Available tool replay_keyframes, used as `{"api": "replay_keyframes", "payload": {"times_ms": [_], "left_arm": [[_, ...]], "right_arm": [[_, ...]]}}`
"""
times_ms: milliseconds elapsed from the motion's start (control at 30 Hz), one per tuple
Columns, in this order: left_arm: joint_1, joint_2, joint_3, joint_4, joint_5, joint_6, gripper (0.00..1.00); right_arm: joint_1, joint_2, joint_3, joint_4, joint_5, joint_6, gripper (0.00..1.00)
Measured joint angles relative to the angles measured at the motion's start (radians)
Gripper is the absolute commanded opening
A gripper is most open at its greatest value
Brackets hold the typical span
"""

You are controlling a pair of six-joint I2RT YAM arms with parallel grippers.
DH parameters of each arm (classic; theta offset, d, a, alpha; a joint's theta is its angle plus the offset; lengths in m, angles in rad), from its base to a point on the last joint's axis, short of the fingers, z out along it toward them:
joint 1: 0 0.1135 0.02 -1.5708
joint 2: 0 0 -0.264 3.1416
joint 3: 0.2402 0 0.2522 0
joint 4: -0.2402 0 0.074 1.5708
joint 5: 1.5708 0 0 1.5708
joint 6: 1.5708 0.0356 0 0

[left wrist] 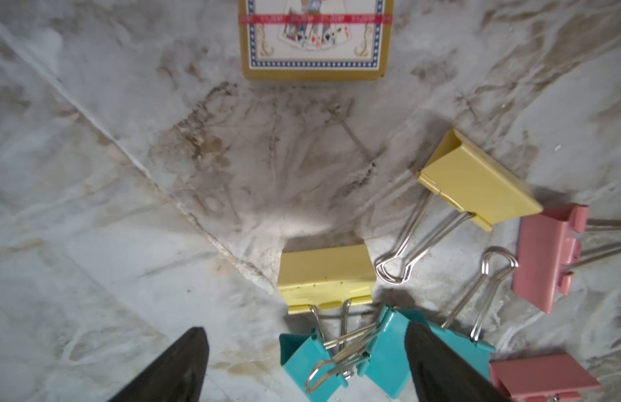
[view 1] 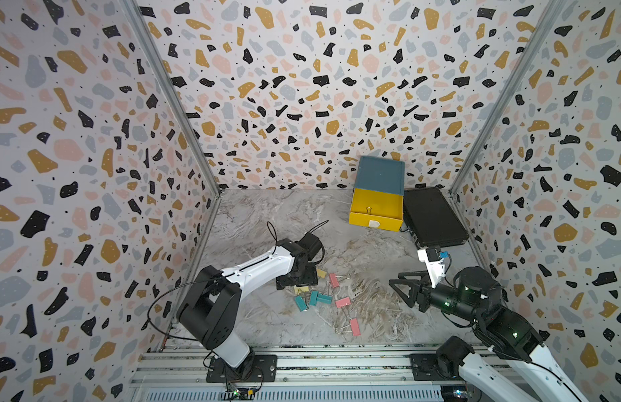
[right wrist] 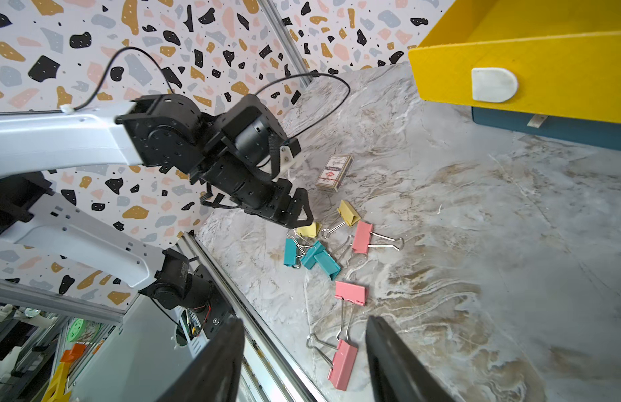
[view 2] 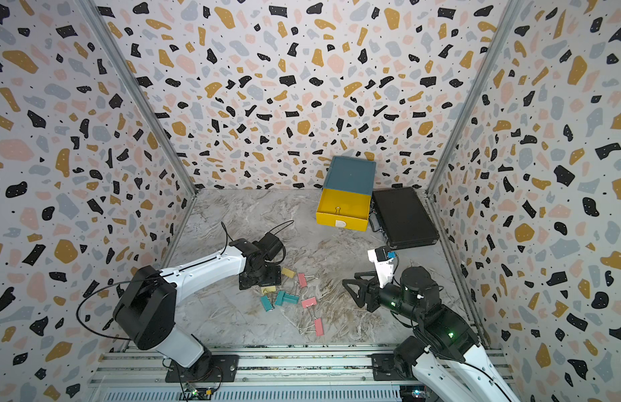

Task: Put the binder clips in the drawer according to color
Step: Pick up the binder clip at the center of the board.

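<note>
The left gripper lowers, open, onto the body of the near yellow clip point(view 1: 301, 290) next, a finger past each short end, because the clip's wires lie among teal clips.
The binder clips lie in a loose cluster at the front middle of the table: two yellow clips point(view 1: 321, 273) point(left wrist: 326, 275), three teal clips point(view 1: 313, 297) and three pink clips point(view 1: 343, 302). One more clip point(view 1: 368, 210) lies inside the drawer point(view 1: 375, 222), the yellow top one of the teal cabinet point(view 2: 352, 172), which is pulled out. My left gripper point(left wrist: 305, 327) points down over the cluster, open. The near yellow clip lies just ahead of its tips, with teal clips point(left wrist: 309, 362) below and between them. My right gripper point(right wrist: 304, 318) hovers open above the table with nothing in it. A pink clip point(right wrist: 342, 365) lies on the table to its left.
A flat black case point(view 1: 432, 215) lies right of the cabinet, against the right wall. A printed card box point(right wrist: 333, 173) sits just beyond the clips, under the left arm. Patterned walls close three sides, and a metal rail point(view 1: 302, 362) runs along the front.
</note>
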Motion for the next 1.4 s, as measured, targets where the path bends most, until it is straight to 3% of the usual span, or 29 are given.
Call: {"api": "replay_keyframes", "payload": {"times_ms": [300, 967, 1100, 1400], "left_arm": [[0.000, 0.084, -0.014, 0.063, -0.005, -0.031, 0.81], [0.000, 0.082, -0.081, 0.186, -0.032, -0.076, 0.48], [0.000, 0.028, -0.099, 0.201, -0.075, -0.076, 0.42], [-0.021, -0.190, -0.103, 0.230, -0.217, -0.064, 0.40]], "right_arm": [[0.000, 0.000, 0.000, 0.014, -0.008, 0.000, 0.61], [0.000, 0.000, -0.001, 0.014, -0.008, 0.000, 0.60], [0.000, -0.006, -0.013, 0.015, -0.008, -0.001, 0.60], [0.000, -0.011, -0.018, 0.023, -0.008, -0.001, 0.60]]}}
